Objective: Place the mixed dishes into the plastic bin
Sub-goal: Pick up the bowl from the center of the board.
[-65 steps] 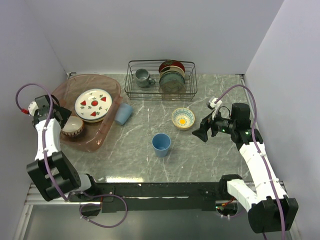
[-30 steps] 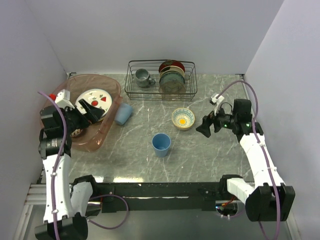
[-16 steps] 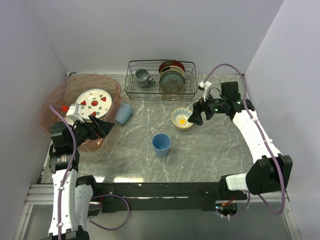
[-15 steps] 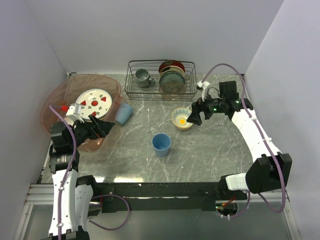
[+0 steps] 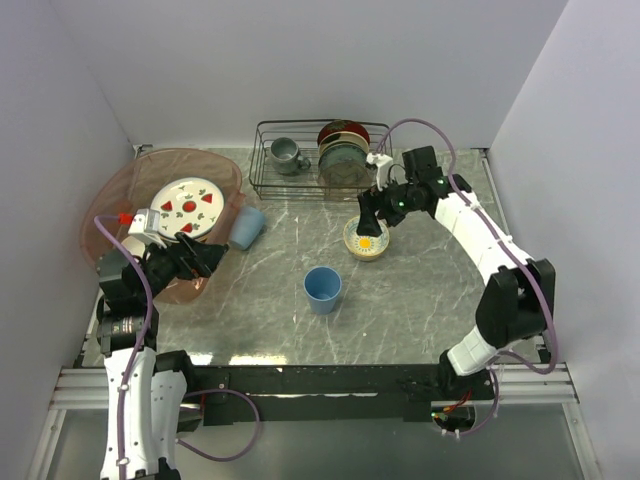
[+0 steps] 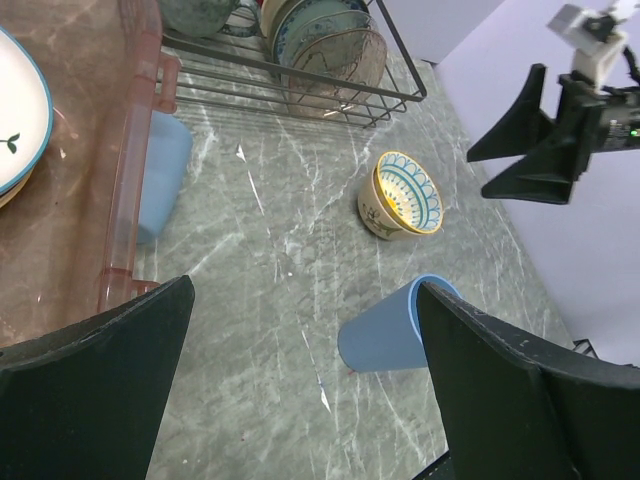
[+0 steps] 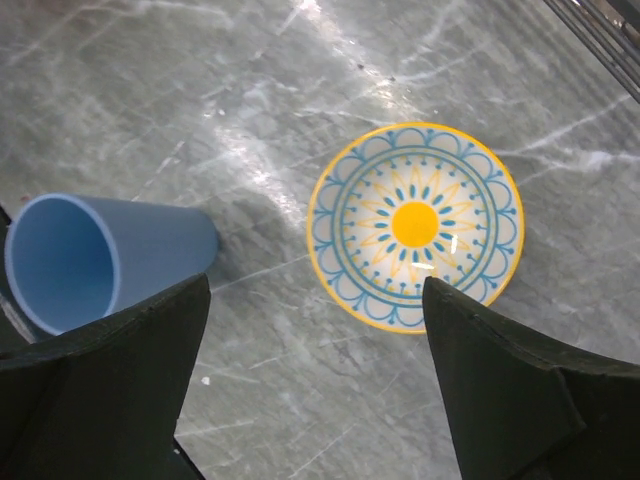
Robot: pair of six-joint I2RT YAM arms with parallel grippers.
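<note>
The bowl's rim farthest from the bin lies below my right gripper, with bare tabletop leaving room outside, so next I should lower it until its fingers straddle that rim.
The pinkish plastic bin (image 5: 118, 196) stands at the far left with the white strawberry plate (image 5: 187, 205) inside. One light-blue cup (image 5: 248, 226) lies on its side against the bin's right wall. Another light-blue cup (image 5: 322, 289) stands upright mid-table. A cream bowl (image 5: 366, 238) with a yellow rim and blue pattern sits right of centre. My right gripper (image 5: 372, 216) hovers open just above the bowl (image 7: 415, 225), nothing between its fingers (image 7: 317, 290). My left gripper (image 5: 200, 258) hangs open over the bin's near right rim (image 6: 125, 200), empty, facing the upright cup (image 6: 395, 325).
A black wire rack (image 5: 320, 160) with a grey mug and upright dark plates stands at the back centre, just behind the right arm. Grey walls close the table on three sides.
The right arm has swung left and away from me until its gripper hangs over the patterned bowl. The left gripper has risen and moved right to the near right rim of the bin.
</note>
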